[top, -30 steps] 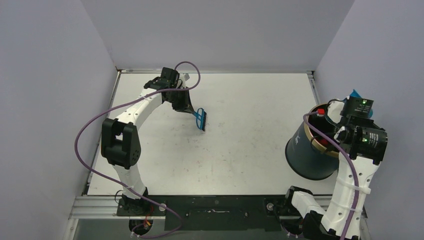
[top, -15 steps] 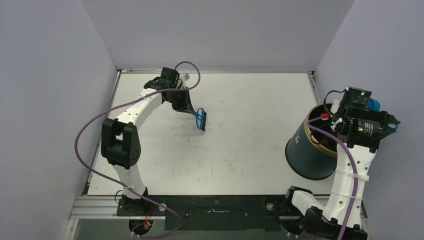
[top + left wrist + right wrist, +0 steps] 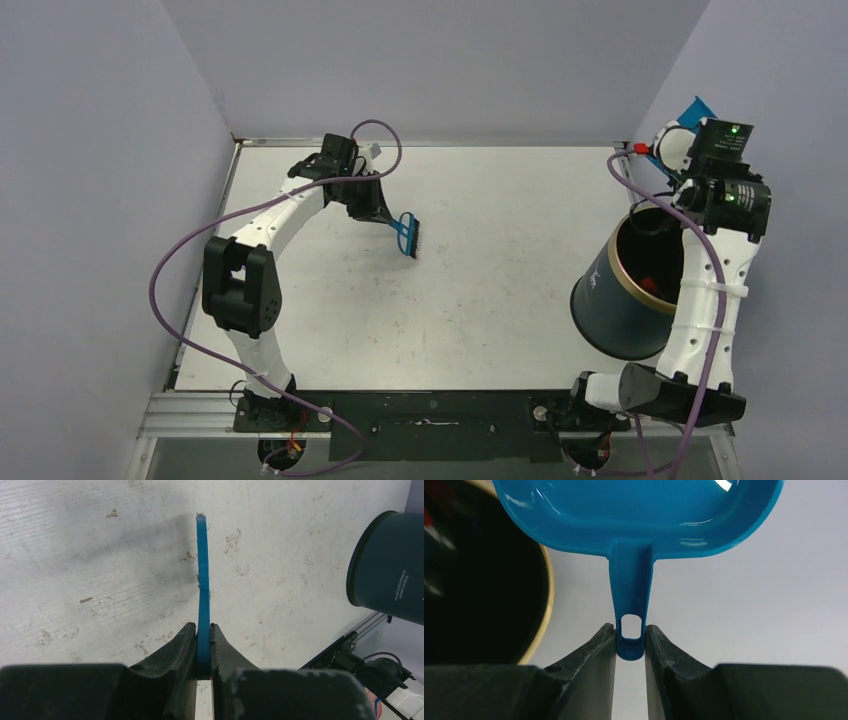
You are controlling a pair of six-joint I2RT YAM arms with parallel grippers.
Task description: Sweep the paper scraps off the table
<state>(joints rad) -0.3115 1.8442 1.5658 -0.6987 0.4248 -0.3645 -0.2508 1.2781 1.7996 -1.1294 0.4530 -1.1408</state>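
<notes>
My left gripper moves back and down to the clear tabletop and releases the brush [image 3: 407, 235] next, since the red paper scraps already lie inside the bin.
My left gripper [image 3: 388, 215] is shut on the handle of the small blue hand brush [image 3: 407, 235], held low over the middle of the white table [image 3: 500, 320], a little left of centre. In the left wrist view the gripper [image 3: 203, 627] pinches the brush [image 3: 202, 570] edge-on. My right gripper [image 3: 684, 126] is raised by the right wall, above and behind the bin, shut on the handle of the blue dustpan [image 3: 696, 108]. The right wrist view shows the gripper [image 3: 630, 630] on the handle and the dustpan [image 3: 639, 510] empty. Red paper scraps [image 3: 650, 283] lie inside the bin. No scraps show on the tabletop.
The round dark bin [image 3: 625, 295] with a gold rim stands upright at the table's right edge. It also shows in the left wrist view [image 3: 387, 570] and the right wrist view [image 3: 479, 590]. Grey walls close in the left, far and right sides.
My right arm has swung up and back from over the bin's mouth, carrying the dustpan towards the far right corner. The brush has shifted slightly to the right.
</notes>
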